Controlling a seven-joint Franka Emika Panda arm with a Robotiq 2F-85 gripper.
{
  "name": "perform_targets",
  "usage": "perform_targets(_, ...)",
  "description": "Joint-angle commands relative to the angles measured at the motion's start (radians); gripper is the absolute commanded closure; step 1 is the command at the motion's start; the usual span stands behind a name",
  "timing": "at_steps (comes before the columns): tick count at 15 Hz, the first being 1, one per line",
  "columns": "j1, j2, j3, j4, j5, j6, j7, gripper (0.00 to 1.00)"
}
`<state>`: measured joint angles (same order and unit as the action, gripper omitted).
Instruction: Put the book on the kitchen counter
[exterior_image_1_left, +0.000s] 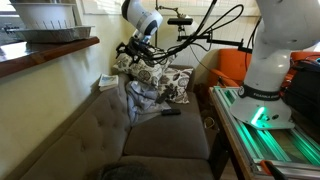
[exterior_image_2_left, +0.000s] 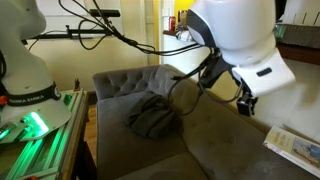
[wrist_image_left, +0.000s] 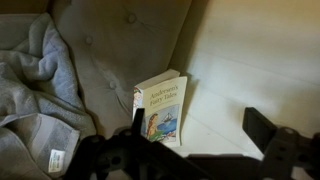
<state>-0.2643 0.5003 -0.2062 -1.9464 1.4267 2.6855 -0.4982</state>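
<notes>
The book lies at a slant beside one fingertip of the robot, so the gripper will next go down toward the couch back and turn until its fingers are on both sides of the book's spine (exterior_image_1_left: 108, 82) (wrist_image_left: 148, 106).
The book (wrist_image_left: 161, 109), a pale paperback with a blue cover picture, lies where the grey couch meets a pale surface. In an exterior view it (exterior_image_2_left: 296, 148) rests on the grey couch at the lower right. My gripper (wrist_image_left: 200, 135) is open and empty. Its dark fingers hang above the book, one over the book's left edge, the other far to the right. The gripper also shows in both exterior views (exterior_image_1_left: 133, 50) (exterior_image_2_left: 245, 102), held above the couch and apart from the book. The wooden kitchen counter (exterior_image_1_left: 55, 55) runs along the upper left.
A foil tray (exterior_image_1_left: 76, 33) stands on the counter. A crumpled grey cloth (exterior_image_2_left: 150, 118) (exterior_image_1_left: 150, 85) (wrist_image_left: 40, 90) lies on the grey couch (exterior_image_2_left: 215, 140). The robot's base table with green lights (exterior_image_1_left: 265, 125) stands beside the couch. Cables hang over the couch back.
</notes>
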Motion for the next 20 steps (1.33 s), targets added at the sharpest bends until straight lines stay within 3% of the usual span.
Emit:
perform_targets(1,-0.077,0.232,0.055,0.253,0.200,-0.054,-0.007,0.00)
perform_targets(5,-0.109,0.424,0.077,0.441,0.296,-0.054,0.003,0.00)
perform_targets(6,-0.087,0.452,0.048,0.462,0.289,-0.049,0.031,0.00)
perform_targets(7,-0.073,0.372,0.041,0.361,0.261,-0.058,0.009,0.00)
perform_targets(16,-0.107,0.504,0.059,0.478,0.297,-0.040,-0.008,0.00)
perform_targets(20,-0.142,0.545,0.080,0.518,0.378,-0.060,-0.048,0.00)
